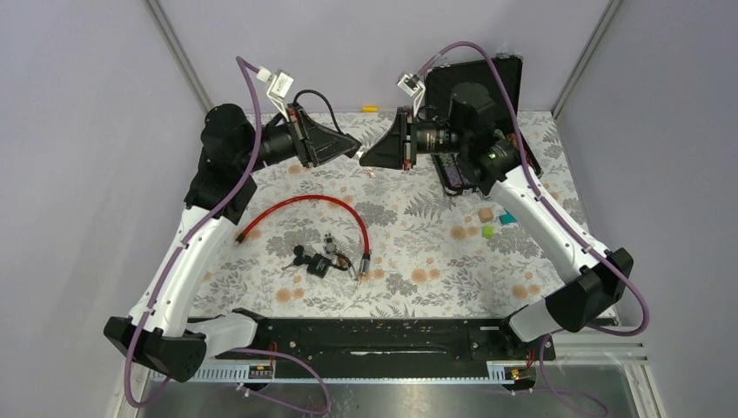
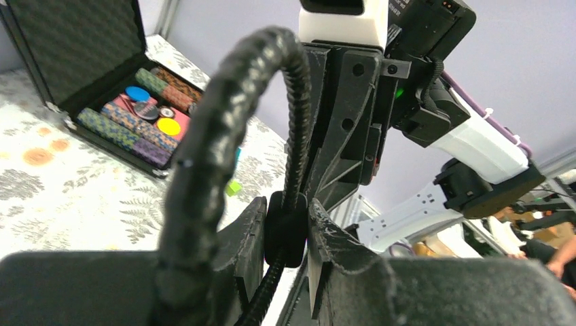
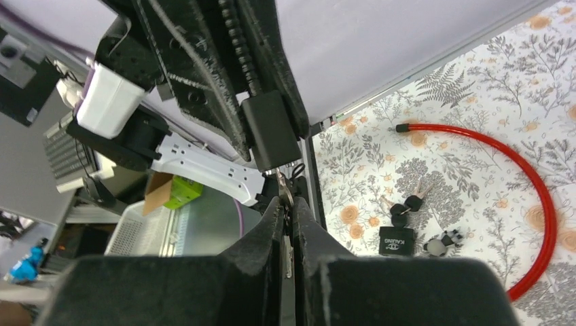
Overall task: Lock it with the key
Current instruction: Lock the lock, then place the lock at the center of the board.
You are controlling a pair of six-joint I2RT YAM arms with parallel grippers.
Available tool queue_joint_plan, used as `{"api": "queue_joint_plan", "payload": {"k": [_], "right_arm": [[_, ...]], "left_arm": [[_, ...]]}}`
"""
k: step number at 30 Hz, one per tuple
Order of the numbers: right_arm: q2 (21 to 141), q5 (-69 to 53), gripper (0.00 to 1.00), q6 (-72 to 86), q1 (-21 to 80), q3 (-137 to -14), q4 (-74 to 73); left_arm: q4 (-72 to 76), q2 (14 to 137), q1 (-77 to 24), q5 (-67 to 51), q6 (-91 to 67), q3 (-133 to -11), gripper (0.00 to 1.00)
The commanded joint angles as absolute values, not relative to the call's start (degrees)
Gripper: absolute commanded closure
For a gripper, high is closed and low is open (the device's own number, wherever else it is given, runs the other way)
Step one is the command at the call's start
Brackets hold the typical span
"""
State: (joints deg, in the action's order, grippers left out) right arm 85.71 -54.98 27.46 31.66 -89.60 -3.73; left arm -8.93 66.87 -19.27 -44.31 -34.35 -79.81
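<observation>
Next, my right gripper will draw away from the lock body (image 2: 285, 227), then tilt downward and lower the key to the clear tabletop beside the open case.
Both arms are raised above the back of the table, with the grippers tip to tip. My left gripper (image 1: 352, 146) (image 2: 285, 231) is shut on the black lock body (image 2: 285, 227) of a black braided cable (image 2: 217, 129), which loops up over it. My right gripper (image 1: 367, 158) (image 3: 286, 210) is shut on a metal key (image 3: 286, 195). The key's tip is in that black lock body (image 3: 272, 129). A red cable lock (image 1: 305, 205) (image 3: 516, 183) lies on the table with spare keys (image 1: 300, 255) (image 3: 407, 202) and a small black block (image 3: 397, 241).
An open black case of poker chips (image 1: 474, 131) (image 2: 115, 102) stands at the back right. Small coloured cubes (image 1: 487, 222) lie near the right arm. A panda charm (image 3: 441, 241) lies by the spare keys. A yellow piece (image 1: 371, 109) lies at the far edge.
</observation>
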Motion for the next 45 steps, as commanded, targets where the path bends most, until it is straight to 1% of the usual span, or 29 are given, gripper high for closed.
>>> {"api": "queue_joint_plan", "payload": {"k": [1, 3, 8, 10, 12, 15, 18, 22, 24, 27, 32, 37, 41, 43, 45], "right_arm": [[82.54, -65.64, 1.00, 21.95, 29.53, -87.73, -15.12], [83.11, -69.96, 1.00, 24.27, 29.53, -88.37, -14.40], [83.93, -73.14, 1.00, 35.19, 29.53, -87.62, -8.09], [84.34, -72.78, 1.00, 40.19, 29.53, -86.91, -3.80], [84.01, -70.28, 1.00, 39.72, 29.42, -86.67, -4.38], [83.82, -62.10, 1.00, 35.21, 28.52, -87.50, -10.95], [84.40, -48.77, 1.00, 28.48, 28.28, -88.55, -19.84], [83.35, -28.11, 1.00, 26.55, 28.30, -82.77, -19.86], [83.30, -20.99, 1.00, 26.44, 28.23, -79.54, -17.79], [84.65, -11.83, 1.00, 26.85, 28.22, -75.13, -14.54], [88.69, 1.95, 1.00, 25.83, 27.45, -69.08, -9.19], [94.58, 3.47, 1.00, 25.26, 25.31, -67.74, -5.27], [99.69, 6.96, 1.00, 22.92, 24.67, -69.39, -3.72], [101.88, 6.98, 1.00, 22.79, 24.17, -69.90, -2.65], [103.57, 6.94, 1.00, 22.70, 23.88, -70.66, -2.32]], "left_arm": [[3.72, 65.23, -14.80, -38.70, -37.69, -85.79, 1.00], [7.59, 65.09, -14.85, -42.24, -38.49, -85.09, 1.00], [14.97, 63.49, -14.85, -44.34, -39.34, -82.53, 1.00], [17.51, 62.99, -14.85, -44.12, -40.14, -81.29, 1.00], [17.16, 63.38, -14.85, -43.94, -39.98, -81.22, 1.00], [13.90, 63.67, -14.89, -42.49, -36.16, -80.20, 1.00], [11.98, 63.68, -15.22, -38.65, -33.83, -75.56, 1.00], [12.92, 66.81, -18.53, -35.76, -32.86, -68.38, 1.00], [10.97, 70.31, -21.58, -32.29, -31.49, -66.29, 1.00], [12.55, 77.84, -25.09, -29.48, -32.42, -63.75, 1.00], [13.70, 92.89, -28.00, -31.04, -33.13, -65.46, 1.00], [11.00, 105.76, -29.67, -30.17, -34.15, -72.66, 1.00], [9.19, 115.67, -30.37, -32.42, -38.80, -79.18, 1.00], [6.57, 119.13, -31.01, -32.43, -39.47, -82.49, 0.91], [4.93, 121.20, -31.50, -31.96, -38.91, -83.91, 0.89]]}}
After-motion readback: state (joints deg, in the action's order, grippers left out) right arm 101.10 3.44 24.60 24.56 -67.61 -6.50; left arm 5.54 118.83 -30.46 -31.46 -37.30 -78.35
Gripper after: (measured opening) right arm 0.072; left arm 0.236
